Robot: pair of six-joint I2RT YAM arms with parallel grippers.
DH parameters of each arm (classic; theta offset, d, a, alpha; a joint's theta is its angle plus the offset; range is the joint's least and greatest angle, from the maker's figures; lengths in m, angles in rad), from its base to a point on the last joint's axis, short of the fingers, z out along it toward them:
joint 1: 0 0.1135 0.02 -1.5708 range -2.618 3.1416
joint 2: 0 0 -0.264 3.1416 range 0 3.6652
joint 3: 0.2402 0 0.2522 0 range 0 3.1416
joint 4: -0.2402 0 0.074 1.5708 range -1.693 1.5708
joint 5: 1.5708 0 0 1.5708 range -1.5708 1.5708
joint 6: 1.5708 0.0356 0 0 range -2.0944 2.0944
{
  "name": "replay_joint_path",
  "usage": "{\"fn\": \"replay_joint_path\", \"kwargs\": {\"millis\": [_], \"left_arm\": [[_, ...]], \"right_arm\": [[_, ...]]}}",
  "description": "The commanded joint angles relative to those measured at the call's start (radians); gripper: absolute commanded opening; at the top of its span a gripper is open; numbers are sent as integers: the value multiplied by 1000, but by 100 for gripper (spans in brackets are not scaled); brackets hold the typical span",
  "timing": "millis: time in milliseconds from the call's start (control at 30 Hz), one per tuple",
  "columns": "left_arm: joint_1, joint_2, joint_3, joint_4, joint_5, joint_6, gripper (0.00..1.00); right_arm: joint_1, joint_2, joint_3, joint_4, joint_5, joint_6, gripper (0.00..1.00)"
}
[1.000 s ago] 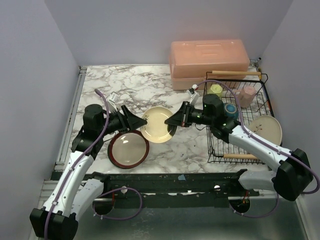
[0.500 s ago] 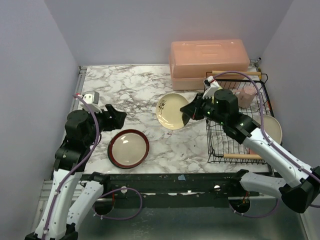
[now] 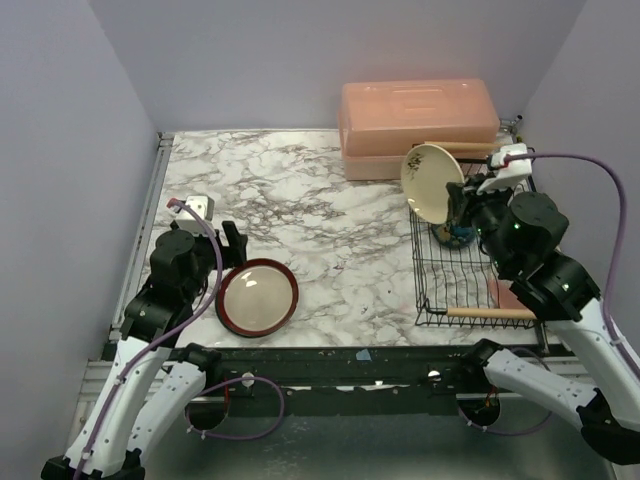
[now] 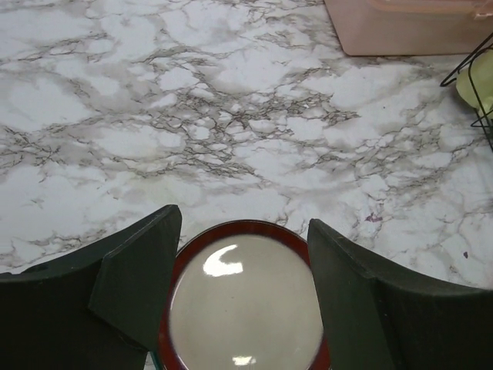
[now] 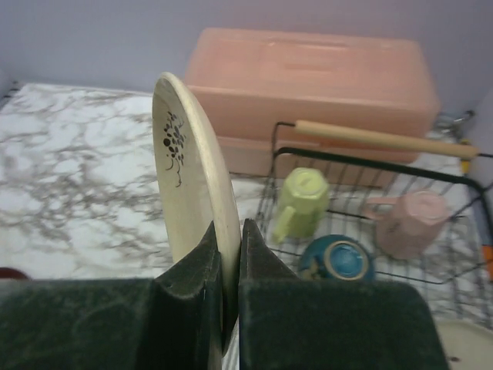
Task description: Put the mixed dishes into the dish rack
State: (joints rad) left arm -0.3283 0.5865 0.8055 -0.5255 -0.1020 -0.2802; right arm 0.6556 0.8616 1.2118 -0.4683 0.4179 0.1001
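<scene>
The plate comes down to the rack's near end [image 3: 484,288] next as my right gripper draws back and turns, since dishes occupy the rack's far end.
My right gripper [image 3: 458,206] is shut on the rim of the cream floral plate [image 3: 431,182] and holds it on edge above the left side of the black wire dish rack [image 3: 438,290]. In the right wrist view the plate [image 5: 189,173] stands upright between my fingers [image 5: 229,231]. Beyond it the rack [image 5: 362,159] holds the yellow-green mug [image 5: 302,202], the teal-blue bowl [image 5: 337,260] and the pink cup [image 5: 408,223]. My left gripper [image 3: 232,250] is open high above the maroon-rimmed plate [image 3: 258,297]. That plate [image 4: 245,308] lies flat on the marble, far below my open jaws [image 4: 243,225].
The salmon-pink lidded box [image 3: 418,120] stands behind the rack, close to its far wooden handle [image 5: 377,137]. The near handle [image 3: 490,313] lies under my right arm. Another cream plate [image 5: 466,343] shows at the rack's right end, mostly hidden. Walls close in both sides.
My right gripper has carried the floral plate from the table's middle up and right to above the rack, turning it on edge. My left arm has drawn back over the maroon-rimmed plate.
</scene>
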Motion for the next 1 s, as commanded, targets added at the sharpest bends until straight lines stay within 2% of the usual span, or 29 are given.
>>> {"fn": "replay_joint_path", "kwargs": {"millis": [0, 167, 367, 500, 733, 867, 967], "left_arm": [[-31, -29, -39, 59, -68, 52, 74], [-75, -53, -49, 62, -84, 72, 74], [-123, -75, -58, 61, -106, 84, 74], [-155, -91, -61, 62, -123, 90, 74], [-235, -112, -66, 56, -168, 105, 76], [-287, -124, -67, 56, -201, 112, 77], [-326, -131, -71, 56, -235, 117, 78]], "right_arm": [[7, -66, 27, -33, 237, -323, 0], [7, -44, 16, -103, 557, -537, 0], [7, 21, -37, -286, 695, -571, 0], [7, 49, -63, -470, 628, -420, 0], [-11, 40, -199, -531, 502, -332, 0], [-132, 60, -286, -517, 386, -364, 0], [-319, 104, -317, -472, 270, -415, 0]]}}
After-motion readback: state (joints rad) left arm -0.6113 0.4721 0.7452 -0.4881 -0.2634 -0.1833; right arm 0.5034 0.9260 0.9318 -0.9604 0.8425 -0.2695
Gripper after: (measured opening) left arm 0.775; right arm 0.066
